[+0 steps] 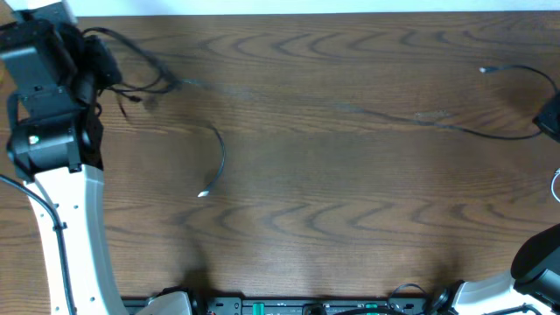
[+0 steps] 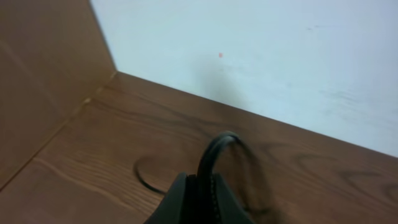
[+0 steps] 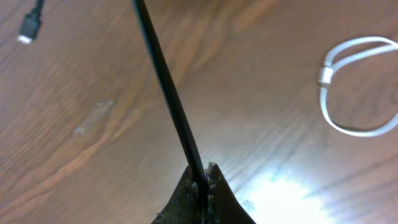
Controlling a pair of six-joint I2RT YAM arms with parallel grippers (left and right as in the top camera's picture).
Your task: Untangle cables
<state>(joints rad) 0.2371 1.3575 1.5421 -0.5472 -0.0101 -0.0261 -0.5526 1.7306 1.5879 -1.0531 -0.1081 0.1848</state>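
Observation:
I should next move my right gripper to the left in the overhead view, toward the cable's loose black plug end [image 1: 488,69] [image 3: 28,28], and let go of the cable, because it is stretched nearly straight.
The black cable [image 1: 385,115] lies stretched across the table from the far left to the far right. One plug end [image 1: 203,193] rests left of centre and another plug end [image 1: 484,69] at the far right. My left gripper [image 1: 103,68] is at the far left corner, shut on a loop of the black cable [image 2: 217,146]; its jaws [image 2: 204,183] show in the left wrist view. My right gripper [image 3: 203,180] is shut on the black cable [image 3: 163,84] at the right edge [image 1: 549,120]. The white cable [image 3: 356,93] lies coiled beside it and shows at the overhead edge [image 1: 556,184].
A white wall [image 2: 261,56] and a brown side panel [image 2: 37,81] close off the far left corner. A black plug [image 3: 28,28] lies on the wood ahead of the right gripper. The arm bases stand along the front edge [image 1: 289,306].

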